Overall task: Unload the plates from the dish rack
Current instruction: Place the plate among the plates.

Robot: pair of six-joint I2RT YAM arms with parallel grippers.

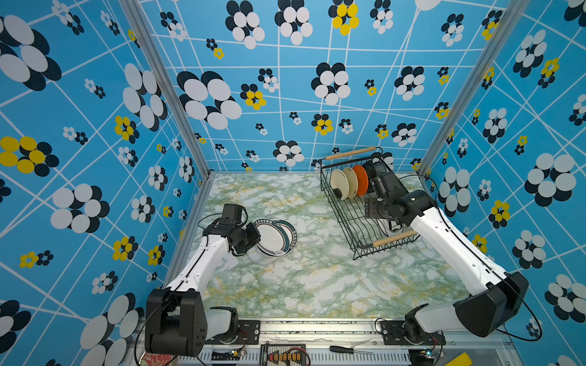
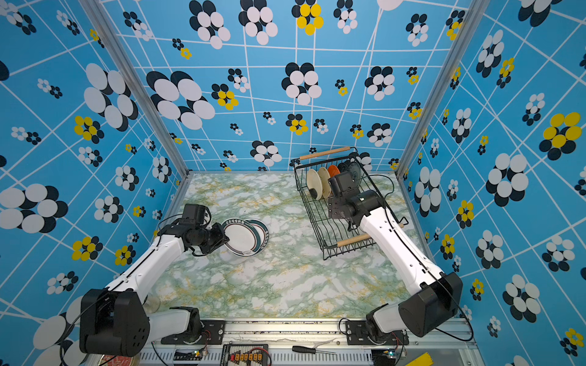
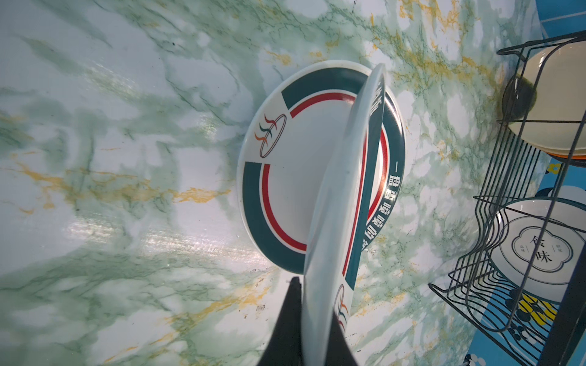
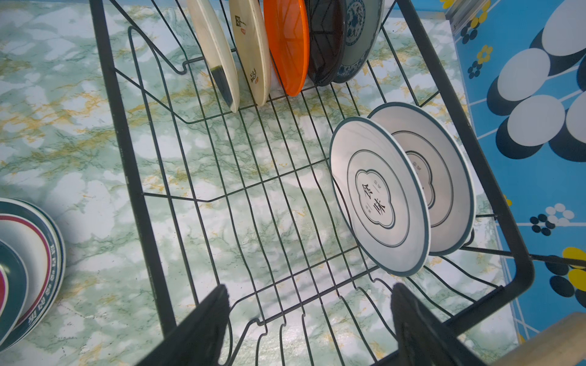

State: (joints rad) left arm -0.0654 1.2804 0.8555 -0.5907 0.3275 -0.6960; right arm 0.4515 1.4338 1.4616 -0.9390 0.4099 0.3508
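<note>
The held plate still leans steeply above the flat matching plate (image 1: 289, 233) (image 3: 299, 174). Next, my left gripper needs to lower the tilted plate, lay it on the flat one and then let go of the tilted plate's rim.
My left gripper (image 3: 317, 320) is shut on the rim of a white plate (image 3: 345, 190) with a teal and red band. It holds the plate tilted, edge-on, over a matching plate (image 3: 285, 180) that lies flat on the marble table. Both top views show this pair (image 1: 272, 237) (image 2: 244, 237) left of centre. The black wire dish rack (image 1: 336, 202) (image 4: 126, 158) stands at the back right. My right gripper (image 4: 309, 304) hangs open over the rack's bare wire floor, holding nothing. In the rack stand two emblem plates (image 4: 380, 196), two cream plates (image 4: 218, 50), an orange one (image 4: 287, 44), a black one (image 4: 326, 38) and a teal-patterned one (image 4: 358, 35).
The rack has two wooden rod handles (image 1: 350, 153) (image 1: 394, 238), and my right arm reaches over the near one. Blue flowered walls close in the table on three sides. A screwdriver (image 1: 345, 349) and a red round lid (image 1: 158, 359) lie on the front rail.
</note>
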